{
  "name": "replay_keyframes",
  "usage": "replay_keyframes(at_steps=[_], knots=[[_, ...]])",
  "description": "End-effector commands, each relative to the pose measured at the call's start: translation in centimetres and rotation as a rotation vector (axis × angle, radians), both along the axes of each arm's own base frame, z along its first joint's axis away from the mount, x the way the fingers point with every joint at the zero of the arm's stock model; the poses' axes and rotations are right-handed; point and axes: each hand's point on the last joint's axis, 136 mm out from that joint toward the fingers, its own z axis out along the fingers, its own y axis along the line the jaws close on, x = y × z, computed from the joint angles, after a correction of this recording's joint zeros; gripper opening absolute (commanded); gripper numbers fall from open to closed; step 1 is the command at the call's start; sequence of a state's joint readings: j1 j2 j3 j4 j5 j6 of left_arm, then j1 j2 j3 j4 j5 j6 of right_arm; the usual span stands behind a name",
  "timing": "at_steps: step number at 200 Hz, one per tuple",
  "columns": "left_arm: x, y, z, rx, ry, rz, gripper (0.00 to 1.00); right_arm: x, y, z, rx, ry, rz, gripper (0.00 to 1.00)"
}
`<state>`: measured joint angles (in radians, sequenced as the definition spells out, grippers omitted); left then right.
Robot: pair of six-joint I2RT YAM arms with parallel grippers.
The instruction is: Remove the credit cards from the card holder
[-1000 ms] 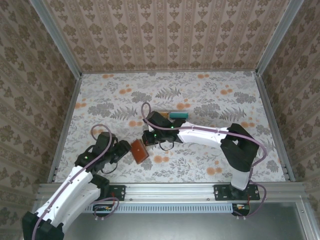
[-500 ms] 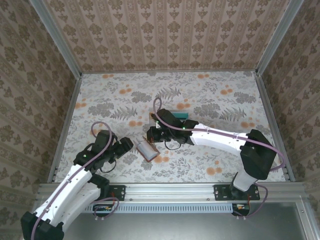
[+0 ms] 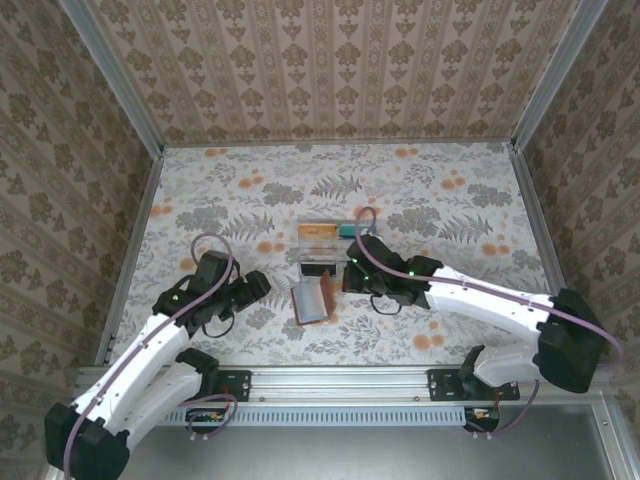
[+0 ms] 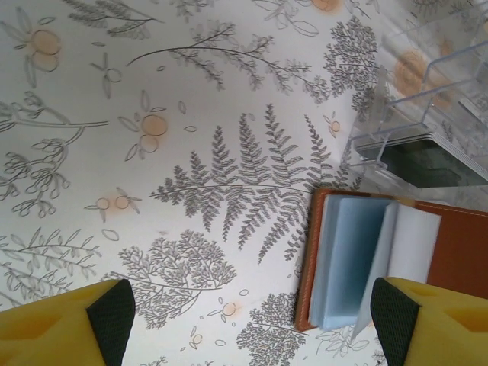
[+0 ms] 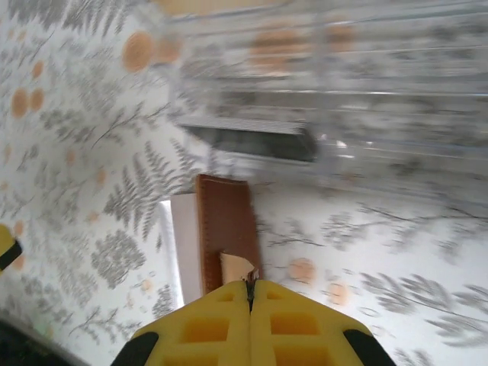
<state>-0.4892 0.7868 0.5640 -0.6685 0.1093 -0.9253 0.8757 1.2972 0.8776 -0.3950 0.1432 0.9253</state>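
Note:
The flap stands raised, so the right gripper will next lower the tan tab away from the grey-blue pockets to the bare tabletop beside the holder and let it go.
The card holder (image 3: 308, 303), reddish-brown leather, lies on the table with its grey-blue pockets (image 4: 352, 259) showing and one flap raised. My left gripper (image 3: 257, 286) is open just left of it and holds nothing; its fingers (image 4: 107, 316) stand wide apart, the right one over the holder's edge. My right gripper (image 3: 344, 280) is shut, its fingertips (image 5: 250, 284) pinching a thin tan tab at the holder's brown outer side (image 5: 226, 221). An orange card (image 3: 320, 231) and a teal card (image 3: 349, 231) lie in the clear tray. A black card (image 4: 427, 162) lies in its near compartment.
The clear plastic compartment tray (image 3: 312, 250) stands just behind the card holder, close to both grippers. Patterned walls and aluminium rails (image 3: 130, 250) enclose the floral table. Open table stretches to the left and the far right.
My left gripper let go of the card holder and opened. The right arm swung right, and the holder went from closed and held up to lying open.

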Motion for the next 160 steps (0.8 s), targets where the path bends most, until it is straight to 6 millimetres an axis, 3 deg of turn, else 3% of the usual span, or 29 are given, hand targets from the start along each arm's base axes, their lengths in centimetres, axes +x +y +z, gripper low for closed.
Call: replay_keyframes(at_steps=[1,62,103,125,160], knots=[[0.8,-0.9,1.5,-0.001,-0.027,-0.080,0.84,-0.8,-4.4,-2.2,-0.109,0.041,-0.139,0.00],[1.4,-4.2,3.1,-0.080,-0.028,-0.240,0.81,-1.5,-6.0,-5.8,-0.194,0.119,-0.137,0.00],[0.9,-8.9,3.7,-0.195,-0.027,-0.363,0.73,-1.8,-7.6,-7.3,-0.272,0.149,-0.132,0.00],[0.7,-11.4,3.4,-0.217,-0.029,-0.399,0.72,-1.8,-7.2,-7.8,-0.251,0.152,-0.093,0.00],[0.4,-13.6,1.3,-0.177,0.023,-0.401,0.67,-2.0,-6.5,-8.4,-0.221,0.150,-0.032,0.00]])
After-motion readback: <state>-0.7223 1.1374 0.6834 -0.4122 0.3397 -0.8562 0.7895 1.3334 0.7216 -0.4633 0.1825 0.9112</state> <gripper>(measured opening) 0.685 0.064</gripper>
